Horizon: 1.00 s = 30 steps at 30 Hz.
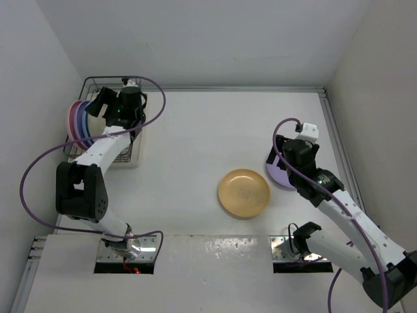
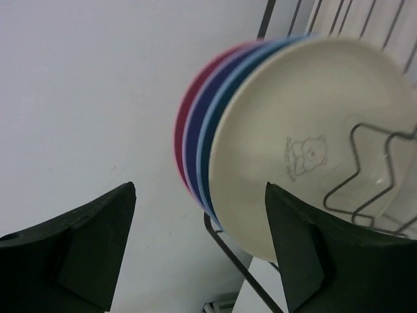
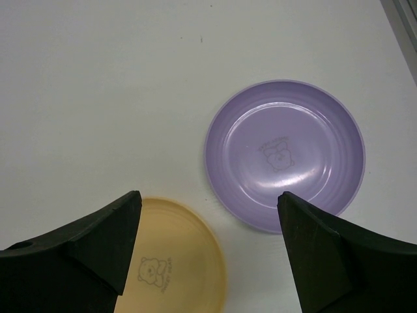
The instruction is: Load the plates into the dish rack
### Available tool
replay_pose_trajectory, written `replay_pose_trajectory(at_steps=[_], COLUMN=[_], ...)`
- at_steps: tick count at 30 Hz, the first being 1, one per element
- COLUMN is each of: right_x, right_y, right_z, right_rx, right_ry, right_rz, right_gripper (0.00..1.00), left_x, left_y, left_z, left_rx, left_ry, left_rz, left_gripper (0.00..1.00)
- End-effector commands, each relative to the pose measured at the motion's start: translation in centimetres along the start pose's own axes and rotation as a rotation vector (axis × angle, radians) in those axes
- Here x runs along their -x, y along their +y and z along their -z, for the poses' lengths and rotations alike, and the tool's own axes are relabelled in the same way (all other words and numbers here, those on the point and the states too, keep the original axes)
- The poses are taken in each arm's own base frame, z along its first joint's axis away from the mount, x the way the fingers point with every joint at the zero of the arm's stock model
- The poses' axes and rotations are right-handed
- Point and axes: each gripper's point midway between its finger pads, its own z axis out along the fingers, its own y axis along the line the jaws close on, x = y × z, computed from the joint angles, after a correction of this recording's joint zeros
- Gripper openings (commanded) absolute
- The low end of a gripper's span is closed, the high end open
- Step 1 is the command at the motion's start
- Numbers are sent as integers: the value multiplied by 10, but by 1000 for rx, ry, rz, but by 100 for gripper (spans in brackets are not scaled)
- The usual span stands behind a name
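Observation:
The left gripper is above the dish rack (image 1: 98,79), and the orange-yellow plate's rack-side rim (image 1: 225,178) is to the gripper's right in the top view, so the gripper should next swing from the rack down onto the plate's rim.
The dish rack (image 1: 98,79) stands at the far left, with plates upright in it. In the left wrist view they read pink (image 2: 189,124), lilac (image 2: 194,140), blue (image 2: 207,147) and cream (image 2: 306,150), rims packed together. My left gripper (image 2: 199,228) is open just in front of the cream plate and touches nothing. An orange-yellow plate (image 1: 244,193) lies flat mid-table, and a lilac plate (image 3: 285,153) lies to its right. My right gripper (image 3: 205,208) hangs open above the gap between these two plates.
Walls close in the table on the left, back and right. A metal rail (image 1: 339,143) runs along the right edge. The left arm's purple cable (image 1: 39,163) loops out beside the rack. Rack wires (image 2: 241,267) cross under the left gripper.

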Motion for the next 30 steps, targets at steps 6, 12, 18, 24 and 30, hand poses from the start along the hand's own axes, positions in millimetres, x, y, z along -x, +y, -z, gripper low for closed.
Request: replay_pose_trajectory(at_steps=[6, 12, 18, 24, 30], right_x=[-21, -54, -82, -114, -121], right_y=[3, -34, -85, -103, -106], right_z=[-7, -10, 5, 13, 14], right_rx=[9, -110, -312, -359, -355], right_ry=[113, 197, 246, 276, 279], right_rz=[-35, -248, -326, -334, -317], right_gripper=[93, 96, 97, 97, 97], left_x=[119, 86, 21, 0, -41], left_y=[8, -158, -256, -303, -335], left_z=[130, 320, 394, 417, 419], left_rx=[-442, -1483, -1787, -1839, -1797], left_ry=[-414, -532, -339, -253, -166], left_rz=[211, -118, -378, -462, -576], left_gripper=[89, 92, 92, 92, 70])
